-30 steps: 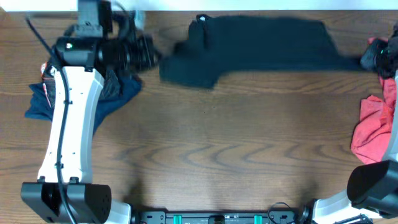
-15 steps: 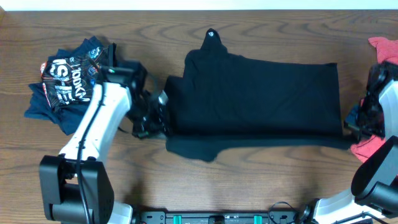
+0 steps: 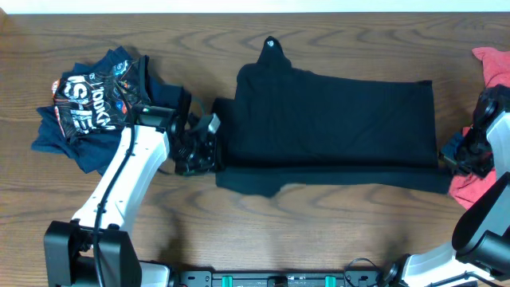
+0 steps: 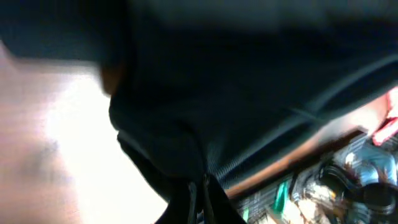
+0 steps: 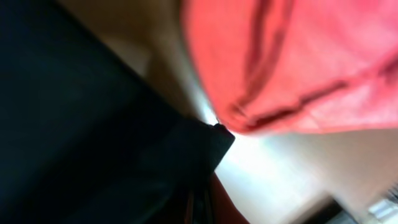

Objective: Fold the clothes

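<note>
The lower flap [image 3: 255, 182] is still along the shirt's near side, so my left gripper should next carry the shirt's pinched edge outward onto the black cloth [image 3: 241, 115] and then open.
A black T-shirt [image 3: 335, 119] lies spread across the middle of the wooden table, folded lengthwise, with a lower flap [image 3: 255, 182] along its near edge. My left gripper [image 3: 205, 151] is shut on the shirt's left edge; in the left wrist view black fabric [image 4: 205, 106] is pinched between the fingers [image 4: 199, 193]. My right gripper [image 3: 460, 159] is shut on the shirt's right edge; the right wrist view shows black cloth [image 5: 93, 137] at the fingers [image 5: 200, 205] beside coral-red fabric [image 5: 292, 56].
A navy printed garment [image 3: 88, 108] lies bunched at the far left. A coral-red garment [image 3: 494, 68] lies at the right edge, partly under my right arm. Bare wood runs along the table's near side.
Both arms brought the black shirt down and toward the near side, laying it out on the table. In the last second the left gripper moved down and right; the flap flattened.
</note>
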You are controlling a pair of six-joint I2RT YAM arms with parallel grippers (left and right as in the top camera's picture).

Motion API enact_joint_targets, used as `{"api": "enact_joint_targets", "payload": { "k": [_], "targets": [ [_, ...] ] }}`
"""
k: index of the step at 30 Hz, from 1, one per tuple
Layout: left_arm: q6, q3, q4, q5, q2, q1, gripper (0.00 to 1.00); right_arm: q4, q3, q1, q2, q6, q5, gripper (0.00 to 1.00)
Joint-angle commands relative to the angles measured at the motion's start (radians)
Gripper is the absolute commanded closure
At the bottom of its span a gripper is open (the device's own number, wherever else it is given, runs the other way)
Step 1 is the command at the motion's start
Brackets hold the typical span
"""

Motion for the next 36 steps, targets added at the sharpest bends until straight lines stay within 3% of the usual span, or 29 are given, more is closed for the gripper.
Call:
{"api": "enact_joint_targets", "payload": {
  "k": [1, 7, 23, 29, 31, 33, 36],
  "targets": [
    [-0.060, 0.004, 0.071, 0.011, -0.003, 0.005, 0.94, 0.043, 0.004, -0.009, -0.004, -0.031, -0.079, 0.94],
    [-0.179, 0.004, 0.244, 0.011, 0.009, 0.004, 0.94, 0.105, 0.001, -0.003, -0.004, -0.031, -0.098, 0.92],
    [-0.186, 0.004, 0.353, -0.001, 0.113, 0.003, 0.91, 0.154, -0.010, 0.030, -0.004, -0.031, -0.098, 0.92],
    [-0.187, 0.004, 0.478, -0.045, 0.118, -0.002, 0.89, 0.134, -0.021, 0.031, -0.004, -0.031, -0.098, 0.92],
    [-0.186, 0.004, 0.500, -0.045, 0.119, -0.009, 0.83, 0.135, -0.032, 0.031, -0.004, -0.031, -0.098, 0.92],
    [-0.185, 0.004, 0.503, -0.047, 0.120, -0.016, 0.64, 0.135, -0.046, 0.031, -0.004, -0.031, -0.098, 0.92],
    [-0.185, 0.004, 0.443, -0.109, 0.120, -0.012, 0.59, 0.138, -0.075, 0.031, -0.004, -0.031, -0.098, 0.92]
  ]
}}
